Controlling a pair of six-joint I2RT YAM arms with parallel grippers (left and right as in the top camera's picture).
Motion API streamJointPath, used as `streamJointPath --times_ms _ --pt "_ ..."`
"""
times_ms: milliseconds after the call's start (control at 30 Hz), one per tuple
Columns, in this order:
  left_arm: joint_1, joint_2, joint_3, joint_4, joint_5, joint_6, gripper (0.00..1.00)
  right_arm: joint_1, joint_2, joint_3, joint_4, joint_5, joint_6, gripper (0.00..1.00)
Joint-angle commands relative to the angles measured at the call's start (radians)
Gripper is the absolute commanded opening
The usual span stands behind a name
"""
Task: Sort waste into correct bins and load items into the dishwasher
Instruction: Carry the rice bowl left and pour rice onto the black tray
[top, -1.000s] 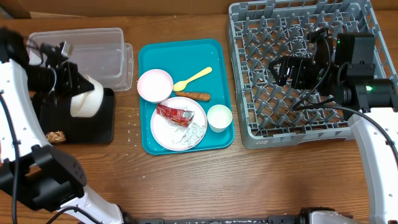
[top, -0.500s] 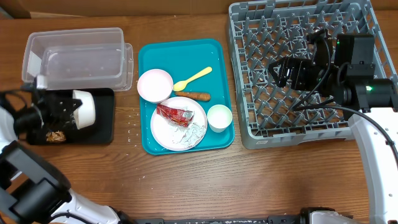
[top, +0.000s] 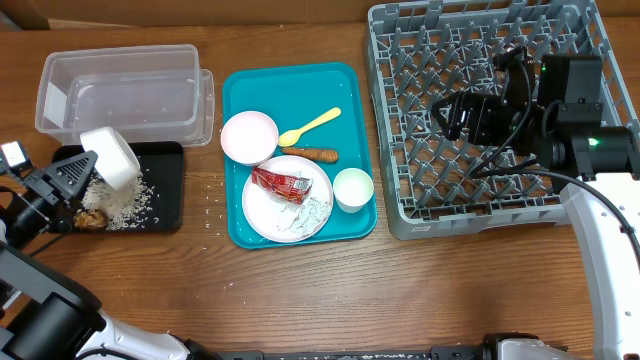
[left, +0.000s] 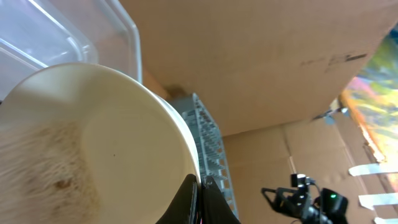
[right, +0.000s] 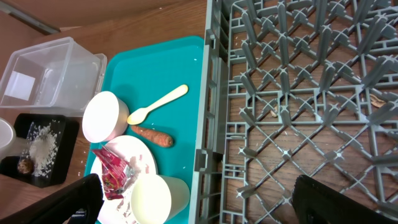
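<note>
The teal tray's empty far end (top: 271, 88) lies to my left gripper's right in the overhead view, so next my left gripper will carry the bowl outward over it and release the bowl's rim.
My left gripper (top: 78, 177) is shut on the rim of a white bowl (top: 111, 156), tilted on its side over the black tray (top: 168, 203). Loose rice (top: 126, 201) and a brown lump (top: 92, 217) lie in the tray. In the left wrist view the fingers (left: 200, 198) pinch the bowl's rim (left: 93, 143). The teal tray (top: 345, 90) holds a second bowl (top: 249, 136), yellow spoon (top: 311, 125), carrot stick (top: 312, 154), cup (top: 352, 188) and a plate (top: 262, 213) with red wrapper (top: 281, 184) and napkin (top: 313, 212). My right gripper (top: 452, 116) is open above the dish rack (top: 480, 45).
The clear tub (top: 125, 95) stands behind the black tray. A few rice grains lie on the wood between the black tray and the teal tray. The right wrist view shows the rack's pegs (right: 298, 106) and the cup (right: 152, 198) below.
The bowl has tipped further on its side and rice has spilled out onto the black tray. My left gripper has shifted left. The right arm has not moved.
</note>
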Motion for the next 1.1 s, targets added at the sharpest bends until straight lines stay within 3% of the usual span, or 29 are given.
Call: streamJointPath --times_ms 0,700,900,1067 --pt "0.005 -0.018 -0.001 0.0 0.078 -0.121 0.04 -0.002 0.002 0.033 0.003 0.004 0.0 1.0" --pt "0.016 -0.019 -0.001 0.005 0.078 -0.344 0.04 -0.002 0.002 0.033 -0.008 0.005 -0.001 1.0" --pt "0.006 -0.021 0.005 0.061 0.077 -0.33 0.04 -0.002 0.002 0.033 -0.007 0.005 -0.001 1.0" --pt "-0.108 -0.068 0.095 0.06 0.029 -0.291 0.04 -0.002 0.002 0.033 -0.007 0.005 0.0 1.0"
